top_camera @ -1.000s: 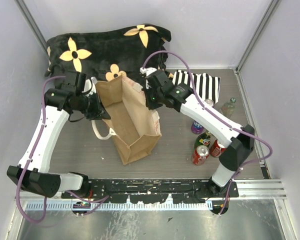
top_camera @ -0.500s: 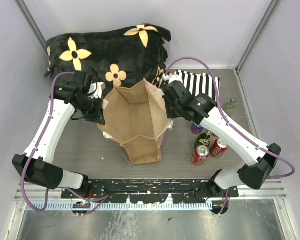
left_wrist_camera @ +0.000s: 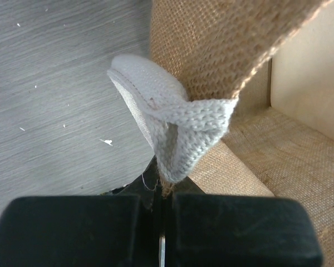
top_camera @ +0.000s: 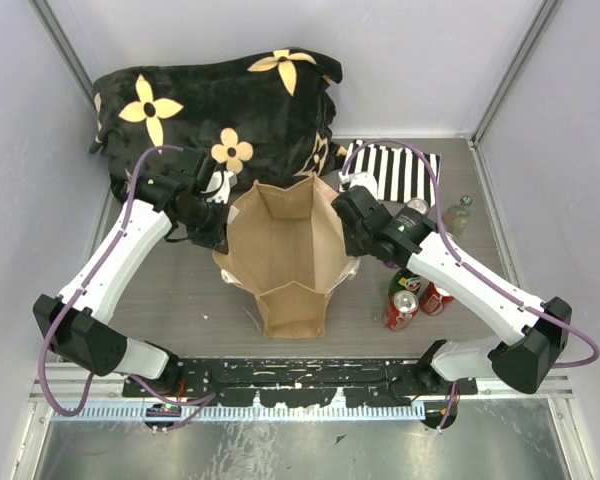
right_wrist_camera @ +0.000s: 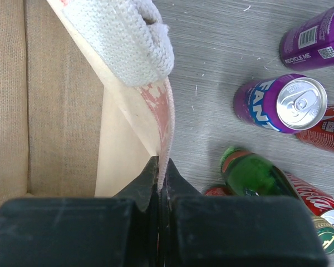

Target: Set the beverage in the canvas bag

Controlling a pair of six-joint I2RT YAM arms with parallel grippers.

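My right gripper stays at the bag's pale pinkish rim and opens its fingers there next, since the bag's opening is already spread wide.
The tan canvas bag (top_camera: 285, 260) stands upright in the middle of the table with its mouth spread wide. My left gripper (top_camera: 220, 228) is shut on the bag's left rim, beside a white strap handle (left_wrist_camera: 172, 125). Opposite it, my right gripper (top_camera: 348, 232) is shut on the pale pinkish right rim (right_wrist_camera: 166, 119). The beverages stand on the table to the right of the bag: a purple Fanta can (right_wrist_camera: 281, 104), a green bottle (right_wrist_camera: 253, 175), red cans (top_camera: 402, 310) and another purple can (right_wrist_camera: 317, 36).
A black blanket with yellow flowers (top_camera: 210, 100) is heaped behind the bag. A black-and-white striped cloth (top_camera: 400, 170) lies at the back right, with a small clear bottle (top_camera: 458, 213) near the right wall.
Both arms have pulled the bag's rims apart and swung it upright. The bag went from standing partly open and askew to standing with its mouth open wide, shifted slightly right.
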